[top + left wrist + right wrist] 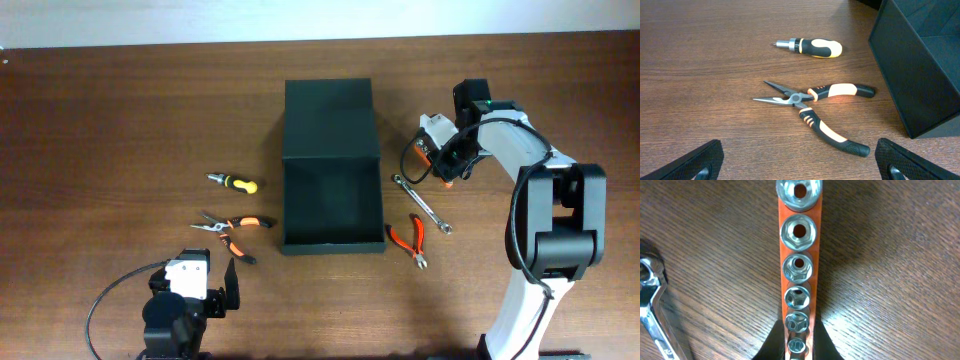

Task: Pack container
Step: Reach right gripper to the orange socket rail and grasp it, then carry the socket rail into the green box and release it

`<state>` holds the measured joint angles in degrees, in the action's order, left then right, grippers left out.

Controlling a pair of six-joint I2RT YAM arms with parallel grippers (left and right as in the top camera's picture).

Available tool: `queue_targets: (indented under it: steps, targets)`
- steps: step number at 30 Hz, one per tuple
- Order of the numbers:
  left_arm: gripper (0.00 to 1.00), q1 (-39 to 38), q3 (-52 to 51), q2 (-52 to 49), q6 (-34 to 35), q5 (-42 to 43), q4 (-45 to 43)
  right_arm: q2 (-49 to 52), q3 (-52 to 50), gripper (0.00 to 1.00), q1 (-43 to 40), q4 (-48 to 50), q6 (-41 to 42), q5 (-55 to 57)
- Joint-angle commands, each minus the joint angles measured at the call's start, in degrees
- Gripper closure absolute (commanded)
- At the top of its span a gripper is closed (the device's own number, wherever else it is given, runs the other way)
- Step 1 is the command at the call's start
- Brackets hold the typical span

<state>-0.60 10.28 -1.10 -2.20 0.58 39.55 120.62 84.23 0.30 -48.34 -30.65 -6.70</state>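
Note:
The box is open and empty. I will lift my right gripper, move it to the left in the overhead view and lower the bar (797, 347) onto the bottom of the box.
The container (332, 200) is a dark rectangular box standing open mid-table, its flap lid (330, 105) laid back on the far side. In the left wrist view its wall (920, 65) fills the right edge. My right gripper (448, 172) is to the right of the box. It is shut on the near end of an orange rail of chrome sockets (799, 265), one black finger on each side of the rail (797, 347). My left gripper (800, 170) stands wide open near the front edge with nothing between its fingers (700, 160).
A chrome wrench (421, 204) and red-handled pliers (410, 242) lie right of the box; the wrench's end (652, 305) shows left of the rail. Left of the box lie a black-and-yellow screwdriver (812, 47) and orange-and-black needle-nose pliers (815, 107).

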Motion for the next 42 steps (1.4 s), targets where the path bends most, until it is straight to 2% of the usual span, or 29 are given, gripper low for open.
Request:
queue_targets:
  steps: [1, 7, 12, 17, 24, 32, 37, 42]
  targets:
    - [0.01, 0.3, -0.2, 0.5, -0.9, -0.6, -0.3, 2.3, 0.3, 0.95, -0.3, -0.3, 3.1, -0.1]
    - [0.01, 0.3, -0.2, 0.5, -0.9, -0.6, -0.3, 2.2, 5.4, 0.96, -0.3, -4.8, 6.1, -0.3]
    - [0.01, 0.3, -0.2, 0.5, -0.9, -0.6, -0.3, 2.2, 15.0, 0.96, -0.2, -12.9, 6.1, -1.7]
    - [0.01, 0.3, -0.2, 0.5, -0.9, -0.6, -0.3, 2.2, 25.9, 0.96, 0.2, -21.6, 6.1, -8.4]
    - [0.01, 0.3, -0.2, 0.5, -0.9, -0.6, -0.3, 2.2, 37.8, 0.96, 6.6, -33.6, 5.9, -14.3]
    - [0.01, 0.3, -0.2, 0.5, -0.9, -0.6, -0.3, 2.2, 38.9, 0.96, 19.6, -38.7, 5.6, -13.1]
    - [0.01, 0.3, -0.2, 0.5, -0.9, -0.6, -0.3, 2.3, 38.8, 0.96, 27.9, -38.6, 5.7, -3.8]
    - [0.01, 0.3, -0.2, 0.5, -0.9, -0.6, -0.3, 2.4, 36.9, 0.92, 31.9, -38.1, 5.7, -1.7]
